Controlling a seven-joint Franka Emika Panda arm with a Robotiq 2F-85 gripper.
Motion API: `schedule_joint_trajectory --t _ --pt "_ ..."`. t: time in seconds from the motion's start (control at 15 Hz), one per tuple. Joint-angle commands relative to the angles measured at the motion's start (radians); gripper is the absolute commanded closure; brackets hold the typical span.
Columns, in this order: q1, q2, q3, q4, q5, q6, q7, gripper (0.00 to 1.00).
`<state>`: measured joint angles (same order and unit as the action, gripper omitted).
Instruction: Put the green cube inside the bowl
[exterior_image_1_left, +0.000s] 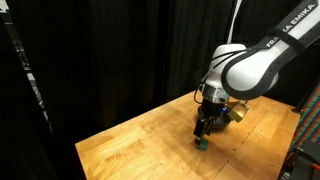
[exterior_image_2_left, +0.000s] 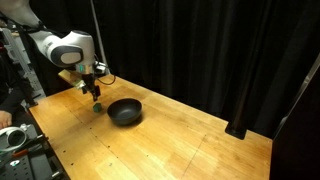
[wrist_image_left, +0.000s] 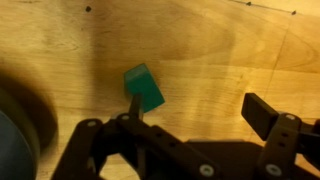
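Observation:
My gripper needs to go down and over the green cube (wrist_image_left: 145, 87), because the cube is below it and off to the left in the wrist view.
The green cube (wrist_image_left: 145, 87) lies on the wooden table, below the tip of my left finger in the wrist view. It also shows in both exterior views (exterior_image_1_left: 202, 143) (exterior_image_2_left: 97, 107). My gripper (wrist_image_left: 198, 108) is open and empty, low over the table just above the cube (exterior_image_1_left: 203, 130) (exterior_image_2_left: 95, 95). The cube is off to one side, not centred between the fingers. The black bowl (exterior_image_2_left: 125, 112) stands upright and empty a short way from the cube. A dark blurred shape at the left edge of the wrist view (wrist_image_left: 18, 120) may be the bowl.
The wooden table (exterior_image_2_left: 170, 140) has black curtains behind it. Equipment stands past the table's edge (exterior_image_2_left: 15, 140), and a rack shows at another corner (exterior_image_1_left: 308, 150).

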<state>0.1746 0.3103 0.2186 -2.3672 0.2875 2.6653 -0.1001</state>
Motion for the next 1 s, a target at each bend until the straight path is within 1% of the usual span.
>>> schedule_joint_trajectory --t 0.0,0.07,0.27,0.33,0.4,0.47,0.53,0.6,0.67,0.73,0.87,0.93 --pt "0.037 0.075 -0.056 0.011 -0.148 0.104 0.094 0.00" --pt "0.047 0.092 -0.082 0.014 -0.198 0.118 0.122 0.00" --pt "0.086 0.131 -0.147 0.020 -0.300 0.164 0.205 0.00" --pt "0.082 0.131 -0.146 0.020 -0.308 0.150 0.208 0.25" --pt "0.085 0.132 -0.150 0.019 -0.317 0.146 0.218 0.25" --pt "0.077 0.126 -0.140 0.018 -0.311 0.130 0.214 0.34" --pt "0.083 0.121 -0.145 0.012 -0.317 0.133 0.224 0.42" --pt "0.071 0.115 -0.132 0.007 -0.304 0.127 0.214 0.51" --pt "0.068 0.111 -0.129 0.005 -0.302 0.124 0.214 0.58" --pt "0.055 0.104 -0.117 0.002 -0.290 0.116 0.202 0.66" --pt "0.052 0.086 -0.119 -0.002 -0.290 0.102 0.204 0.80" --pt "0.045 0.073 -0.117 -0.001 -0.288 0.079 0.197 0.89"
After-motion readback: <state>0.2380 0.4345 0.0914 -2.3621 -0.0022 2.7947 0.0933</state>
